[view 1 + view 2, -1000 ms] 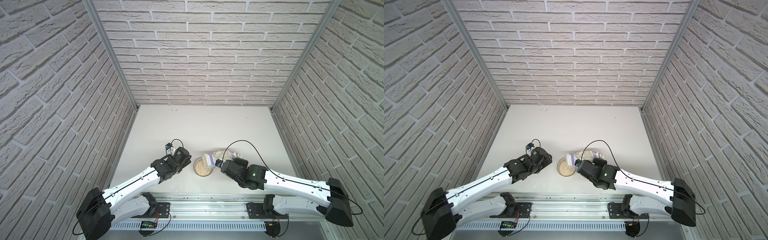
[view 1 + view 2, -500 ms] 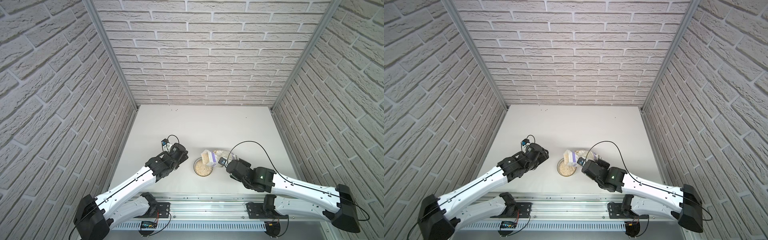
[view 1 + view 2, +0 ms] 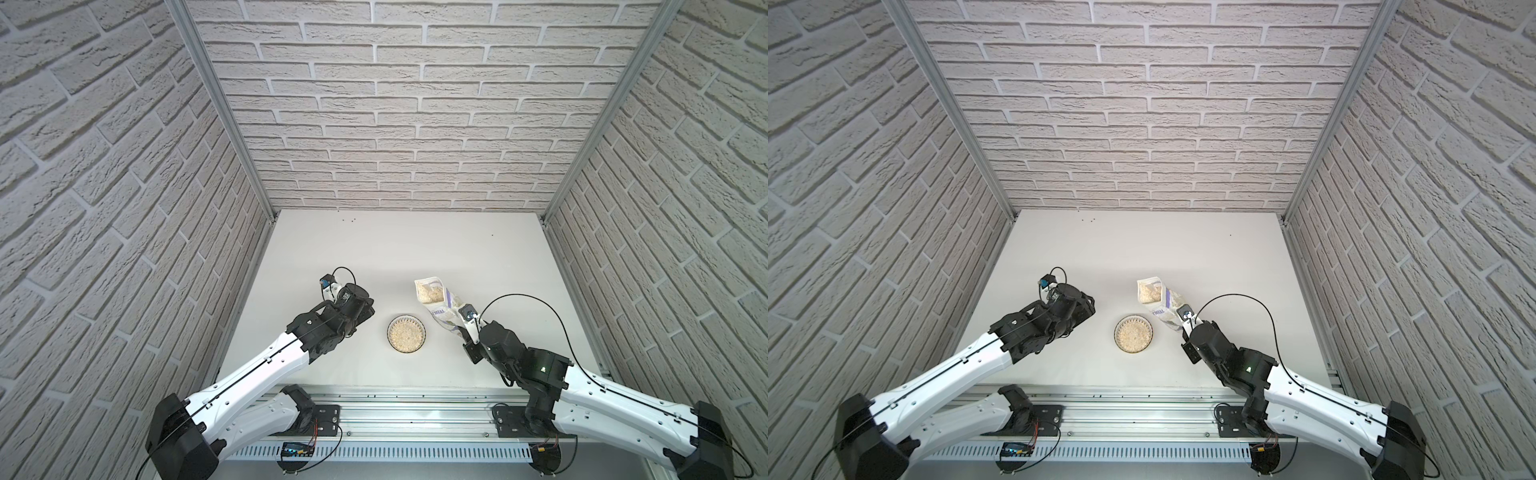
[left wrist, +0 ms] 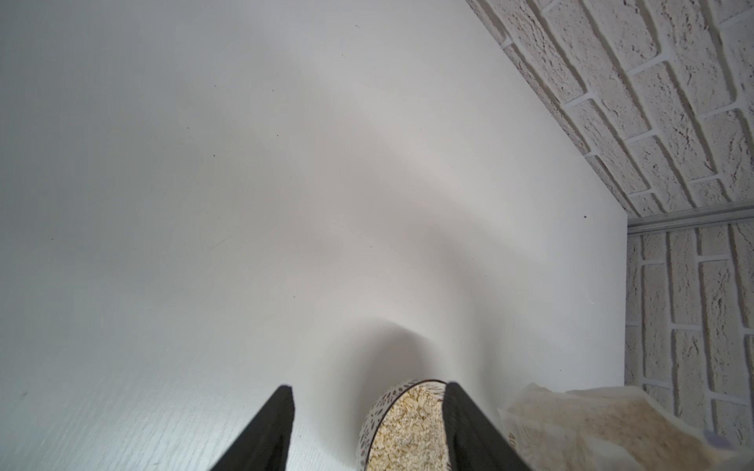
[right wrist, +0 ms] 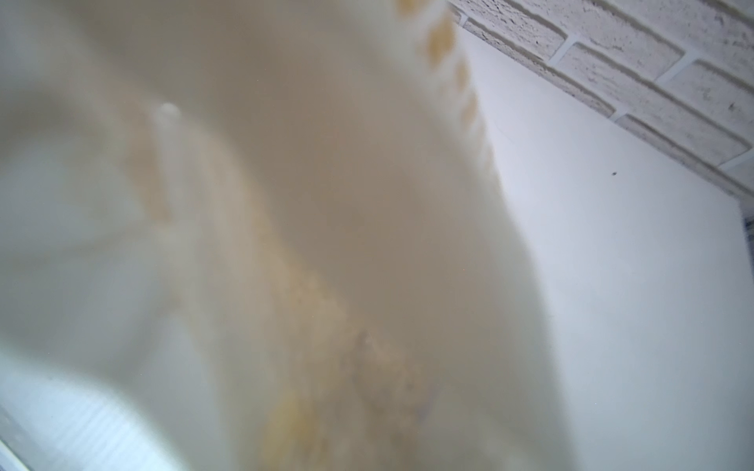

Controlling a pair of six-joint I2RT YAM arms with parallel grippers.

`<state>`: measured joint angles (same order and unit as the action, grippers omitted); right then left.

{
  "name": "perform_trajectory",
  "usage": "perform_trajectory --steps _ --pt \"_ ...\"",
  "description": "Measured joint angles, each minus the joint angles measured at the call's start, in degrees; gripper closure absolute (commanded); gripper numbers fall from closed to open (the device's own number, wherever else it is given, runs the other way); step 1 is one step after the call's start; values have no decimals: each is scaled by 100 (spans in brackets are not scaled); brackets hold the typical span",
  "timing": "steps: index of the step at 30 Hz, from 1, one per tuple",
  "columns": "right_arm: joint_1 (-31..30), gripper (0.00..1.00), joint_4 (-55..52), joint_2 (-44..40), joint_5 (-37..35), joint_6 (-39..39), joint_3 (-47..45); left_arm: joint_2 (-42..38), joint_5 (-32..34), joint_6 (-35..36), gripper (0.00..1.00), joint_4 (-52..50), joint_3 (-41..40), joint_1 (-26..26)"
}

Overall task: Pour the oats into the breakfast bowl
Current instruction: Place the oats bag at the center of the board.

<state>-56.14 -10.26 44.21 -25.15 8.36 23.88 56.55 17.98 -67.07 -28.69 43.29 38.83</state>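
The robot's right gripper should next lower outward, turn the leaning pouch upright and release it, since clear tabletop beside the filled bowl lies below and outward.
The breakfast bowl (image 3: pixel 406 334) (image 3: pixel 1133 333) stands on the white table near the front, and it is filled with pale oats (image 3: pixel 405 335). To its right my right gripper (image 3: pixel 459 327) (image 3: pixel 1183 327) is shut on the lower part of the white oat pouch (image 3: pixel 439 305) (image 3: pixel 1162 300). The pouch is held mouth up, leaning away, with oats showing inside its mouth (image 3: pixel 430 293). In the right wrist view the pouch (image 5: pixel 285 204) is a blur that hides the fingers. My left gripper (image 3: pixel 362 312) (image 4: pixel 368 387) is open and empty, left of the bowl (image 4: pixel 402 424) and apart from it.
Brick-patterned walls (image 3: pixel 374 124) close the table (image 3: pixel 395 249) on the left, back and right. A metal rail (image 3: pixel 415 411) carrying both arm bases runs along the front edge. A few dark specks (image 3: pixel 348 220) lie near the back wall.
The right gripper has swung the pouch from a tilt over the bowl back to the right, mouth up. The left gripper has drawn away from the bowl to the left.
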Motion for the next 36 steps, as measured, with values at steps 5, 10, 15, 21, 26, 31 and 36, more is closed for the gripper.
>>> perform_trajectory --steps 5,10,15,21,26,31,36 --pt "501 97 1419 514 278 949 -400 17 -7 11 39 31 0 -20" --pt "955 97 2754 1683 428 1375 -433 173 -61 11 40 149 0 -20" --pt "1060 90 3550 2798 625 1379 -251 310 -68 9 41 289 -11 -20" --pt "1123 75 4524 3598 717 1368 -238 409 -68 7 41 413 -33 -20" --pt "1130 56 4970 3683 616 1373 -330 511 -74 -2 41 483 -90 -13" --pt "1139 30 5143 3340 503 1392 -474 619 -111 -11 43 531 -111 -13" --pt "1141 20 4769 2496 389 1416 -688 675 -109 -72 43 555 -114 15"
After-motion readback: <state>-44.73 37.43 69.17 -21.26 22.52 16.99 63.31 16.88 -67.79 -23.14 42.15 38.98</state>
